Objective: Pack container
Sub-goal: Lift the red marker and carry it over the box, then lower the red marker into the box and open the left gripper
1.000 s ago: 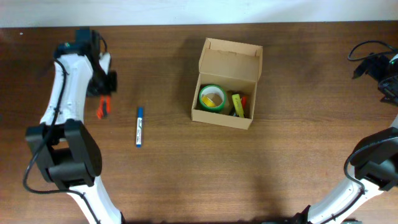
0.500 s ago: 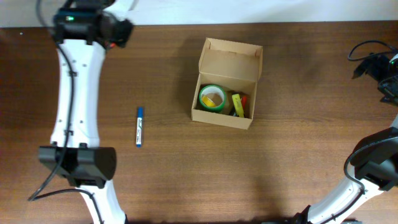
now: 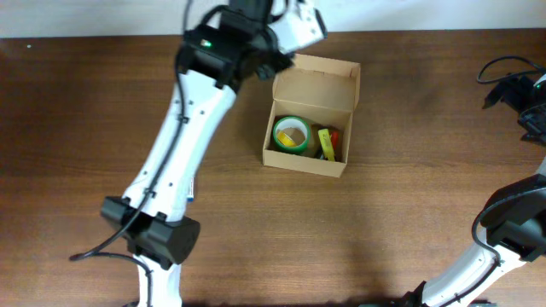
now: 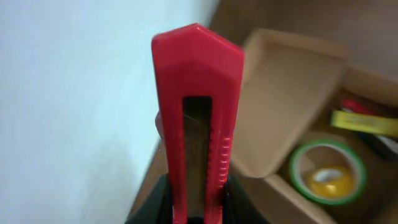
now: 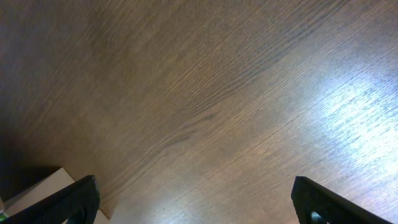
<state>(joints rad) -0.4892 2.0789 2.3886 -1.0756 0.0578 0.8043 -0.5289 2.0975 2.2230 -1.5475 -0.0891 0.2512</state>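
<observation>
The cutter should next be let go inside the box's near side (image 3: 312,154). My left gripper should move back and down to get there, because that spot is below the gripper and nearer my base.
The container (image 3: 316,83) is a tan cardboard box at the table's middle, with its flap lid open toward the back. It holds a green tape roll (image 3: 291,134), a yellow item (image 3: 327,143) and a small red item. My left gripper (image 3: 277,61) is at the box's back left corner, shut on a red box cutter (image 4: 198,93) that points up in the left wrist view. That view shows the open lid (image 4: 292,93) and the tape roll (image 4: 326,174) to the right of the cutter. My right gripper (image 5: 196,202) is open and empty over bare wood.
The left arm (image 3: 188,136) stretches diagonally across the table's left half and covers the spot where the blue pen lay. Black cables (image 3: 503,72) lie at the far right edge beside the right arm (image 3: 533,111). A white wall runs along the back.
My left arm has swung from the table's far left to the box's back left corner, carrying the red cutter. The arm now hides the blue pen. The right arm has not moved.
</observation>
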